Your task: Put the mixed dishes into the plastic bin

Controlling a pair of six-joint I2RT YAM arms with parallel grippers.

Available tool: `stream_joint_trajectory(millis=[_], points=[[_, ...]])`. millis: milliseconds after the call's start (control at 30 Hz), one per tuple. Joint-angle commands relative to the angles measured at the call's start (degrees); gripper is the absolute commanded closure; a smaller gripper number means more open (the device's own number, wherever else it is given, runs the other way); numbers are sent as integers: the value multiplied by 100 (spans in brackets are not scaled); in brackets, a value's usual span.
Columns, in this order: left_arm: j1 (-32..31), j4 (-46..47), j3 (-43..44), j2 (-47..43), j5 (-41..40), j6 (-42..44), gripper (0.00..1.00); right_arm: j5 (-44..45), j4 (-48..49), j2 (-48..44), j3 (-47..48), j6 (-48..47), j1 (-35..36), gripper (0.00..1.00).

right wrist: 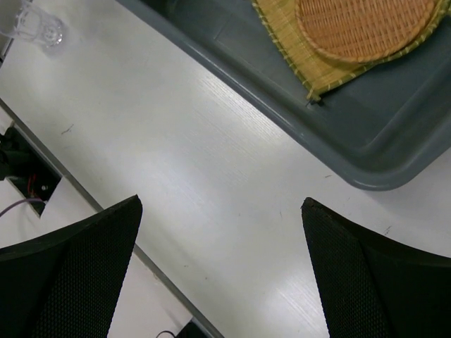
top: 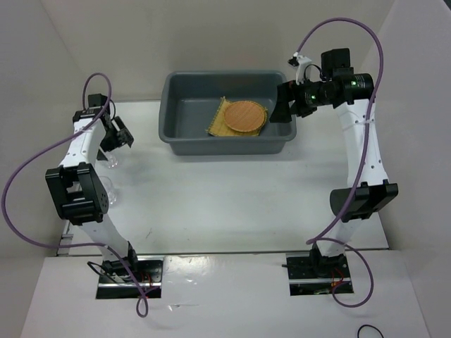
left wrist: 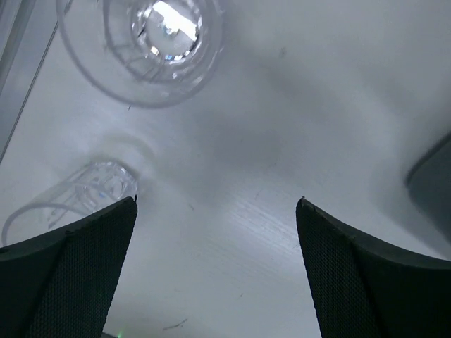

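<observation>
I need to reach outward and down with my left gripper to straddle the upright cup's bin-side rim (left wrist: 221, 44), as the cup's rim lies outward, in line with the finger gap.
The dark grey plastic bin (top: 184, 105) stands at the back middle. In it lies the square yellow bamboo-slat tray (top: 220, 123) with the round orange-brown plate (top: 244, 116) on top; a yellow rim shows under the plate's right edge. Two clear plastic cups (top: 113, 161) (top: 106, 191) are on the table at the left. In the left wrist view one cup (left wrist: 165, 42) stands upright ahead, and the other (left wrist: 77, 201) is by my left finger. My left gripper (left wrist: 217, 204) is open and empty above the table. My right gripper (right wrist: 220, 201) is open and empty by the bin's corner (right wrist: 366, 151).
White walls close in the table at the back and both sides. The bin's edge (left wrist: 433, 183) shows at the right of the left wrist view. A cup (right wrist: 39, 24) shows far off in the right wrist view. The arm bases (top: 127, 278) sit at the near edge.
</observation>
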Motion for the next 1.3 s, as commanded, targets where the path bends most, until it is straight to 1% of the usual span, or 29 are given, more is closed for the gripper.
stream_joint_trajectory(millis=[0,233,400,567,733,767,833,867,967,1000,1033,1100,1133,1167,1200,1267], points=[[-8,497,436,236,-77,360,0,97,-10,-369,-238,-127,13,2],[45,682,876,588,54,484,0,264,-10,-694,-695,-189,13,2],[159,744,1472,1177,186,746,0,317,-10,-694,-810,-241,13,2],[159,691,2088,1809,239,800,0,369,-10,-694,-924,-241,13,2],[159,743,2265,2126,362,800,0,369,-10,-642,-924,-241,13,2],[159,744,2187,2127,362,800,4,369,-10,-590,-924,-241,13,2],[212,796,2081,2127,414,739,7,369,-10,-589,-924,-241,13,2],[212,866,1985,2127,415,739,10,369,-10,-589,-924,-241,13,2],[212,937,1861,2127,547,739,35,369,-10,-467,-863,-241,13,2],[264,937,1861,2127,616,739,49,369,-10,-466,-863,-241,13,2],[265,937,1809,2127,617,739,58,369,-10,-405,-811,-241,13,2],[265,937,1756,2066,617,739,78,317,-10,-404,-810,-241,13,2],[265,937,1755,2013,556,739,96,317,-10,-404,-758,-241,13,2],[265,867,1755,1934,555,739,100,317,-10,-352,-757,-241,13,2],[265,867,1755,1855,555,686,100,264,-10,-352,-757,-241,13,2],[265,1077,1755,1497,888,625,100,264,-10,-352,-705,-241,13,2]])
